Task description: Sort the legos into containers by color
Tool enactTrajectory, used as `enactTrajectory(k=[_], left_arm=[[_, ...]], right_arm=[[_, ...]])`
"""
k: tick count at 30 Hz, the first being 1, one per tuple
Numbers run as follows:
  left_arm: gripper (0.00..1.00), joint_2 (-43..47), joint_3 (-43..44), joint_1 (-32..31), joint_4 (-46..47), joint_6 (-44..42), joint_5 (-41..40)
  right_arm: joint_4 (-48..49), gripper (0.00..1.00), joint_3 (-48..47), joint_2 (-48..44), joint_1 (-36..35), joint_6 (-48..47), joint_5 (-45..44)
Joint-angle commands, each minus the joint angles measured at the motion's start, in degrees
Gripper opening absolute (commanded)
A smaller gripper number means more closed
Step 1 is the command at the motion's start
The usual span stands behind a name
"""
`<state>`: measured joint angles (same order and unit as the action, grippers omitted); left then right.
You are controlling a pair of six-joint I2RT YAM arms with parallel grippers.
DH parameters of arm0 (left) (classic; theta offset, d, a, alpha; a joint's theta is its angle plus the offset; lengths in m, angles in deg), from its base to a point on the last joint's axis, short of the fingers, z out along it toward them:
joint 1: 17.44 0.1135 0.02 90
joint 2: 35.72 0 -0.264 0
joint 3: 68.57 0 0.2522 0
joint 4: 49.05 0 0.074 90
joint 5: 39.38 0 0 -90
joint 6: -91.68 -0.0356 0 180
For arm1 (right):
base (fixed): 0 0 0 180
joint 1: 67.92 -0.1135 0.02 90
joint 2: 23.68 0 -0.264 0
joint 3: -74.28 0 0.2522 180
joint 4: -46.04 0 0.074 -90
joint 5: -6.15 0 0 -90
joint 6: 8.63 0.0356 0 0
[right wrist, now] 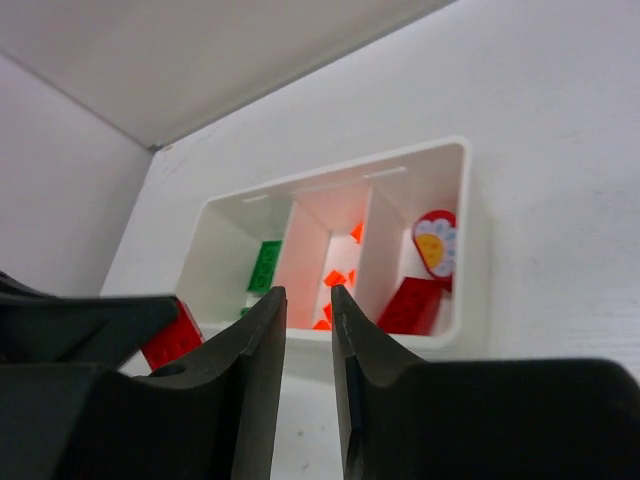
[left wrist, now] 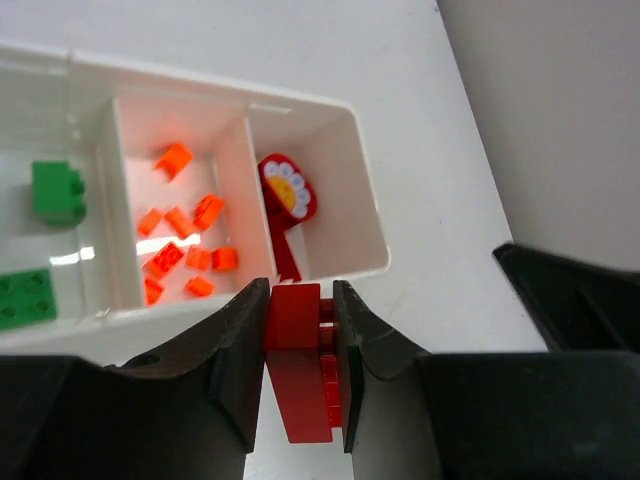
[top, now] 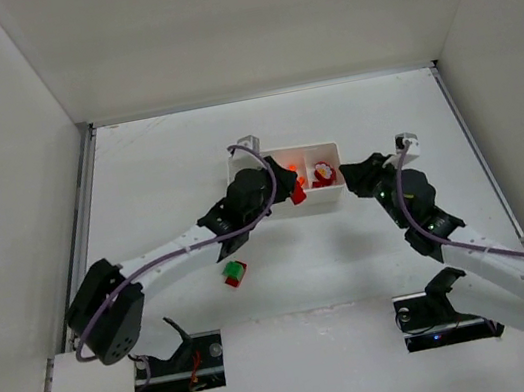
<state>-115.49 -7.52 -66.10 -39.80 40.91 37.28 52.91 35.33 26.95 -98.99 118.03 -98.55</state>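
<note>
I need to move my left gripper outward next, past the tray's near side and over the flower-faced piece's section of the tray, because it holds red pieces.
My left gripper [left wrist: 301, 292] is shut on a red lego brick [left wrist: 292, 320] just in front of the white tray's [left wrist: 368, 232] near wall, by the right-hand compartment. In the top view the left gripper [top: 287, 188] and its red brick [top: 298, 194] are at the tray's [top: 328, 149] front edge. The left compartment holds green bricks [left wrist: 55, 190], the middle one orange pieces [left wrist: 185, 245], and the right one a red flower-faced piece [left wrist: 288, 195] and a red brick [right wrist: 410, 305]. My right gripper [right wrist: 307, 300] is slightly open and empty, just right of the tray [top: 350, 175].
A joined green and red lego [top: 234, 273] lies on the table in front of the tray, under the left arm. White walls enclose the table on the left, back and right.
</note>
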Motion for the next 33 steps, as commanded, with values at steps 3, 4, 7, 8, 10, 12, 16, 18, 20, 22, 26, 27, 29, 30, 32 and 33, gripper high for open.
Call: enactTrajectory(k=[3, 4, 7, 8, 10, 12, 16, 18, 20, 22, 26, 27, 29, 30, 32, 33], left_arm=[[0.15, -9.25, 11.58, -1.21, 6.97, -6.26, -4.06], [0.15, -11.09, 13.34, -1.30, 7.23, -7.31, -4.15], [0.16, -16.37, 18.53, -1.47, 6.53, -9.25, -4.50], [0.16, -17.86, 19.93, -1.65, 6.44, -9.69, -4.50], [0.17, -20.85, 22.57, -2.00, 5.65, -10.39, -4.50], [0.17, -23.49, 25.12, -2.44, 4.42, -11.18, -4.41], [0.26, -26.31, 28.21, -3.14, 3.01, -12.68, -4.67], [0.42, -26.49, 28.65, -3.15, 2.84, -13.20, -5.11], [0.52, -26.06, 28.74, -2.97, 2.22, -13.47, -5.29], [0.60, -24.57, 28.30, -2.88, 1.43, -13.64, -5.29], [0.65, -17.90, 23.48, -2.27, 0.73, -13.82, -5.29], [0.62, -15.53, 21.46, -2.01, 0.73, -13.47, -5.38], [0.59, -9.74, 16.38, -1.39, 0.73, -12.34, -5.64], [0.58, -6.49, 13.56, -1.13, 0.55, -11.54, -5.64], [0.56, -0.51, 8.38, -0.34, -0.24, -10.31, -5.81], [0.55, 3.26, 5.30, 0.19, -1.02, -9.26, -5.82]], right_arm=[[-1.02, 0.35, 3.57, -3.87, 1.85, -0.28, -2.09], [-0.85, 0.37, 3.92, -4.40, 1.85, -0.19, -2.18], [-1.11, 0.40, 4.45, -6.24, 1.94, 0.16, -2.18], [-1.11, 0.41, 4.80, -6.94, 1.94, 0.25, -2.18], [-1.11, 0.43, 5.24, -8.35, 2.02, 0.51, -2.18], [-1.29, 0.45, 5.50, -9.41, 2.29, 0.69, -2.35], [-1.46, 0.47, 5.94, -10.64, 2.73, 0.78, -2.70], [-1.46, 0.49, 6.03, -10.90, 2.73, 0.86, -2.70], [-1.46, 0.52, 6.20, -10.99, 2.73, 1.04, -2.88], [-1.37, 0.53, 6.21, -10.91, 2.73, 1.04, -2.88], [-0.85, 0.45, 5.95, -10.03, 2.38, 0.34, -2.18], [-0.85, 0.39, 5.42, -9.68, 1.16, -0.36, -1.57], [-0.58, 0.32, 4.19, -8.63, -1.91, -2.03, 0.36], [-0.23, 0.29, 3.58, -7.75, -3.76, -2.82, 0.98], [0.64, 0.28, 2.17, -5.21, -7.71, -4.92, 2.39], [1.26, 0.28, 1.47, -3.63, -10.08, -6.50, 3.35]])
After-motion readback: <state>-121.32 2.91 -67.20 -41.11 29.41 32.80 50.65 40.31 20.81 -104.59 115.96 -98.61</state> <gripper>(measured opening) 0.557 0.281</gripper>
